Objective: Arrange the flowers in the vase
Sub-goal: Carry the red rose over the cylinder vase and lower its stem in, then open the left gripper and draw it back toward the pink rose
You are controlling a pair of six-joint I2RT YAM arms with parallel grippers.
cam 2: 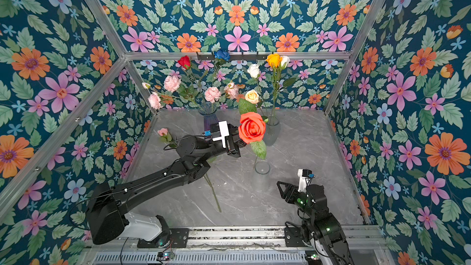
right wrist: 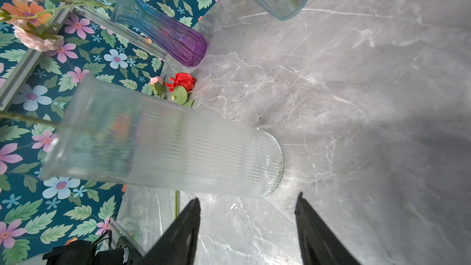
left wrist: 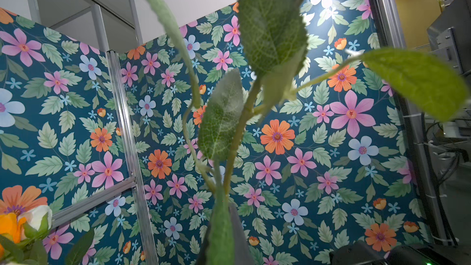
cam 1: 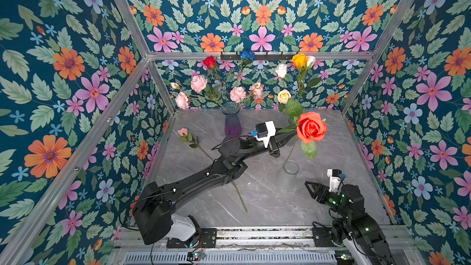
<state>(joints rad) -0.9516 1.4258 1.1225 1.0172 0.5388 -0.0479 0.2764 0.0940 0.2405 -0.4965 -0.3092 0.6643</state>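
Observation:
The rose's stem already slants into the opening of the clear ribbed vase (cam 1: 291,167), so the left gripper should next ease down toward that opening and release the stem.
My left gripper (cam 1: 289,133) is shut on the stem (left wrist: 239,128) of a large orange-red rose (cam 1: 311,127) (cam 2: 251,127) and holds it up over the table's middle right. From there the stem slants down to the mouth of a clear ribbed vase (cam 1: 291,167) (cam 2: 262,168) (right wrist: 178,154). In the left wrist view the stem and its leaves rise from between the shut jaws (left wrist: 224,238). My right gripper (cam 1: 309,187) (cam 2: 280,187) (right wrist: 248,197) stands open and empty just to the right of that vase's base.
A blue-to-purple vase (cam 1: 232,123) (right wrist: 173,39) at the back holds pink carnations (cam 1: 198,83), a red rose and a blue rose. A clear vase (cam 2: 272,126) at the back right holds white, orange and cream roses. A pink rosebud (cam 1: 182,132) lies on the grey marble table (cam 1: 344,174), its stem passing under my left arm.

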